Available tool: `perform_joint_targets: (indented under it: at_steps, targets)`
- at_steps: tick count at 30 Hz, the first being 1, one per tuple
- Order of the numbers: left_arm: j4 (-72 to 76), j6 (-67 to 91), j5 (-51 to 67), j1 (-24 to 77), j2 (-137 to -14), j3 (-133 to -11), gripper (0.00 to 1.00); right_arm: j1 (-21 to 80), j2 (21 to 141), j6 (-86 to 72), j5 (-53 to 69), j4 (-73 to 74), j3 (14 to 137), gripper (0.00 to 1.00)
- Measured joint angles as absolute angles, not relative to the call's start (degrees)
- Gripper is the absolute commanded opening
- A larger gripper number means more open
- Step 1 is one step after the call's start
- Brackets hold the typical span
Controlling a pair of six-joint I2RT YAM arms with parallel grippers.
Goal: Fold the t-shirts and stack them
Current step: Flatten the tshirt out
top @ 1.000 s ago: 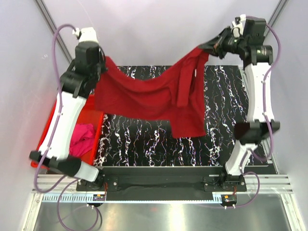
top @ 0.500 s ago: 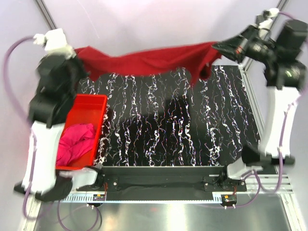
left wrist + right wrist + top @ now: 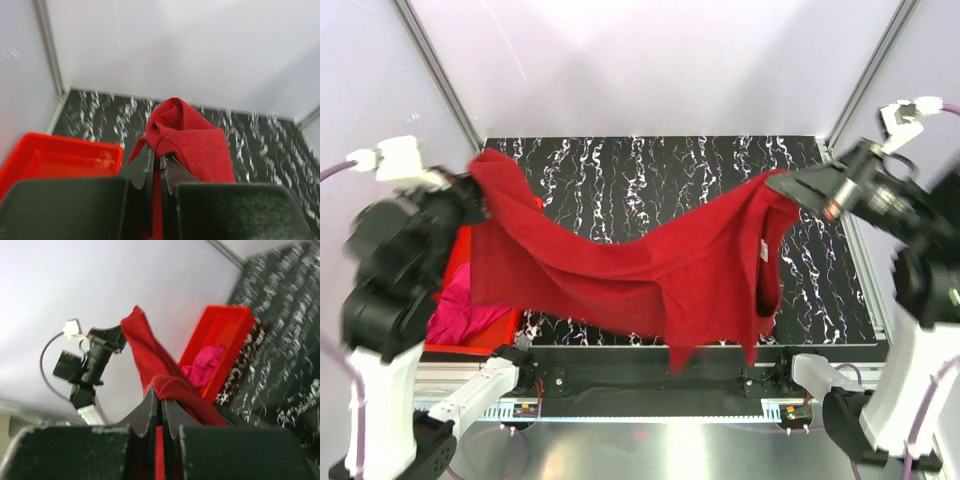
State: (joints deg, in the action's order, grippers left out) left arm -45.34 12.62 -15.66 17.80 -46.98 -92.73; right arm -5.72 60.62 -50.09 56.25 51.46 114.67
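The crimson shirt's labelled end hangs over open table, so my right gripper will next lower, move outward and lay it on the table's far part.
The dark crimson t-shirt [image 3: 650, 265] hangs in the air between my two grippers, sagging over the near half of the black marbled table [image 3: 650, 175]. A small white label [image 3: 762, 253] shows near its right end. My left gripper [image 3: 472, 188] is shut on the shirt's left corner [image 3: 187, 137], high above the red bin. My right gripper [image 3: 782, 184] is shut on the shirt's right end [image 3: 172, 385]. The magenta pink t-shirt [image 3: 460, 310] lies crumpled in the red bin [image 3: 535, 205]; it also shows in the right wrist view [image 3: 205, 365].
The red plastic bin stands at the table's left edge, also in the left wrist view [image 3: 55, 160]. White enclosure walls and metal posts [image 3: 435, 65] ring the table. The arm bases and a metal rail [image 3: 650, 395] line the near edge.
Both arms have swung the crimson shirt from high at the back toward the near edge. It was stretched taut half a second ago and now sags low in the middle.
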Motion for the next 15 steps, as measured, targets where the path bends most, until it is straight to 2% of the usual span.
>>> perform_joint_targets:
  at_steps: [4,9,11,12,14,15]
  targets:
    - [-43.6,14.3,-11.8,17.8,-56.4,-88.2,0.0,-5.7,67.4,-48.6,48.8,51.1,104.0,0.0]
    - [-38.1,15.3,-9.1,17.8,-77.1,-82.7,0.0,-6.8,83.6,-45.6,40.0,42.5,90.7,0.03]
    - [-37.0,15.5,-9.1,17.7,-86.6,-82.0,0.19,-7.7,91.4,-43.7,37.8,41.0,89.4,0.07]
    - [-37.3,15.7,-9.3,17.6,-90.8,-82.8,0.31,-8.4,95.9,-42.4,36.7,40.8,89.5,0.17]
    - [-39.0,16.7,-10.0,17.2,-100.1,-87.4,0.33,-10.0,104.0,-40.2,35.1,41.3,91.9,0.31]
    - [-39.7,17.0,-10.6,16.9,-104.2,-90.4,0.42,-10.8,108.1,-38.9,34.3,42.7,94.5,0.44]
